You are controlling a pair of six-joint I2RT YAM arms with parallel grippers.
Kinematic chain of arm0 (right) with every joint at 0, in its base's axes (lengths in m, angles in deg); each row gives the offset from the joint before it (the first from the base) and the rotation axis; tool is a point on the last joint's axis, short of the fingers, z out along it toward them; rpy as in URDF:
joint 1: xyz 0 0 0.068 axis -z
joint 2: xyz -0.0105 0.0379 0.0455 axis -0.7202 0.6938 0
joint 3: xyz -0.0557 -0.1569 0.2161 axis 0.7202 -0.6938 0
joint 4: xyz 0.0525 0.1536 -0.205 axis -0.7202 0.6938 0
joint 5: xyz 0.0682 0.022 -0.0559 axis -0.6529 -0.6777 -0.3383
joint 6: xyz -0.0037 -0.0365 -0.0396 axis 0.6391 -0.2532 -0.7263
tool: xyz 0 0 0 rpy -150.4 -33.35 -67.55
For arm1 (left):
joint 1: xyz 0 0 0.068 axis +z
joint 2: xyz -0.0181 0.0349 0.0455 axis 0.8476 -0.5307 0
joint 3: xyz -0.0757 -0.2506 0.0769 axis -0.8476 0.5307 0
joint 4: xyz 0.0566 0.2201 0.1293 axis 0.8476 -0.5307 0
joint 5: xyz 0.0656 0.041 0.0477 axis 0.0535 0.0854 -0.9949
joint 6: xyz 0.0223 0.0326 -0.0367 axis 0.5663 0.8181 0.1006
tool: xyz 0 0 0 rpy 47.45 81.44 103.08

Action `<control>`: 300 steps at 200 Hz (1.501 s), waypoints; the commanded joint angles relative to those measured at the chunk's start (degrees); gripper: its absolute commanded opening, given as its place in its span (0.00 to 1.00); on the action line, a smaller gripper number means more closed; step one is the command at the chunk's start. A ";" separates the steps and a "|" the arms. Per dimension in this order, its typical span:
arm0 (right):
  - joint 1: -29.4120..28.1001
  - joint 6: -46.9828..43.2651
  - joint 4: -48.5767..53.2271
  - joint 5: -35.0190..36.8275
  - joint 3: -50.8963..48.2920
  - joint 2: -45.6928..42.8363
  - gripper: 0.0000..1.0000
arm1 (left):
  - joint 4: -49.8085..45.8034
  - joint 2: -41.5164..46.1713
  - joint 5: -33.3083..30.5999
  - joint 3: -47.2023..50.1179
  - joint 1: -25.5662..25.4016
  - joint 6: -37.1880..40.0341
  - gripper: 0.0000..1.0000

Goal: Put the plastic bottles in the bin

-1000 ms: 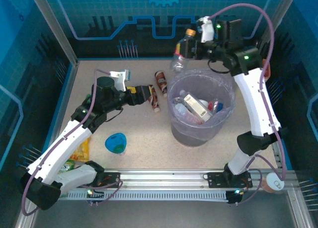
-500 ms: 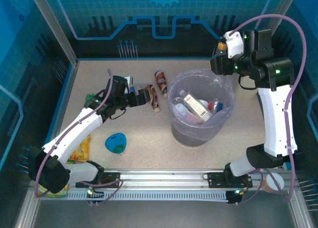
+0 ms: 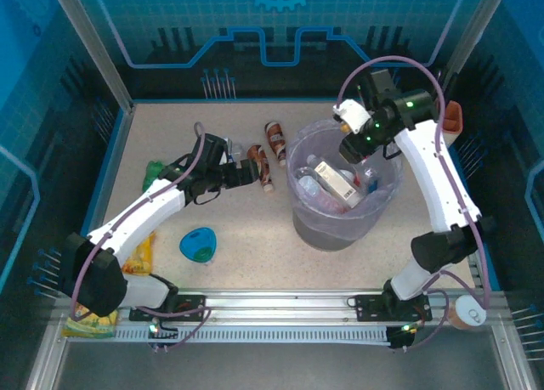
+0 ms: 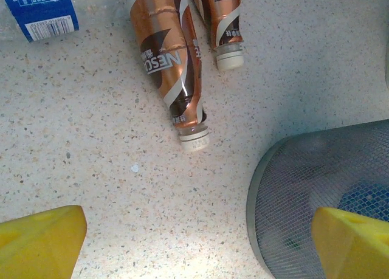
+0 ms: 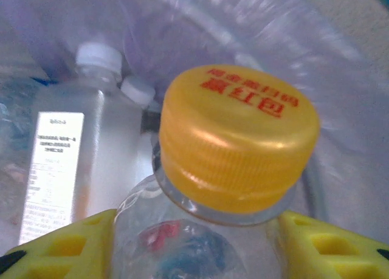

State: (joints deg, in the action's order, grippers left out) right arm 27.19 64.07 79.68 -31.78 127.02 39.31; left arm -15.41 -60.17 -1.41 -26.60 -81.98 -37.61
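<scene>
The yellow-capped bottle inside the lilac bag [image 5: 255, 30] needs to go down next beside the white-capped bottle [image 5: 85, 145], which lies in the bin below my right gripper. My right gripper needs to release it there.
My right gripper [image 5: 197, 251] is shut on a clear plastic bottle with a yellow cap [image 5: 237, 139] and hangs just inside the bin's mouth [image 3: 355, 144]. The bin [image 3: 327, 228] is a grey bucket with a lilac bag [image 5: 255, 30]; several bottles lie in it, one white-capped [image 5: 67, 169]. My left gripper [image 4: 194, 248] is open above bare table, near the bin's mesh wall [image 4: 316, 194]. Just ahead of it lie two brown-labelled bottles [image 4: 170, 60] [image 4: 222, 17] and a blue-labelled clear one [image 4: 42, 11]. From above, the left gripper [image 3: 246, 171] sits beside the brown bottles [image 3: 264, 171] [image 3: 274, 138].
A green bottle [image 3: 155, 171] lies left of the left arm. A small blue bowl [image 3: 199, 244] sits in front, with yellow snack packets [image 3: 140, 254] at the left edge. An orange-topped block [image 3: 453, 116] stands at the back right, behind the right arm.
The right arm swung from behind the bin to over its mouth with the bottle and tipped downward. The left gripper moved down beside the brown bottles.
</scene>
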 commanded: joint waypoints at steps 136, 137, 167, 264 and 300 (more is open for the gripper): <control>-2.97 0.03 2.75 -0.80 4.95 2.09 0.67 | 2.96 -1.45 1.31 2.40 1.79 -1.90 0.96; -2.95 0.05 2.75 -0.82 5.05 2.03 0.67 | 3.01 -1.55 1.37 2.41 1.80 -1.96 0.96; -2.98 0.72 2.75 -0.89 5.63 1.50 0.78 | 4.31 -3.22 2.81 2.50 2.22 -3.05 0.96; 2.49 18.49 -12.28 -12.94 2.66 -6.89 0.83 | 9.60 -12.09 3.55 0.57 3.14 -8.90 0.94; 5.68 30.55 -25.61 -21.73 -9.18 -15.41 0.84 | 15.35 -18.92 2.05 -1.69 2.28 -13.63 0.93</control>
State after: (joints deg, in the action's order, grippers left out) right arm 31.67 83.41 65.12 -44.94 123.50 28.69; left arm -4.61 -75.92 1.08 -24.80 -79.16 -46.97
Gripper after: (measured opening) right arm 0.842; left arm 0.931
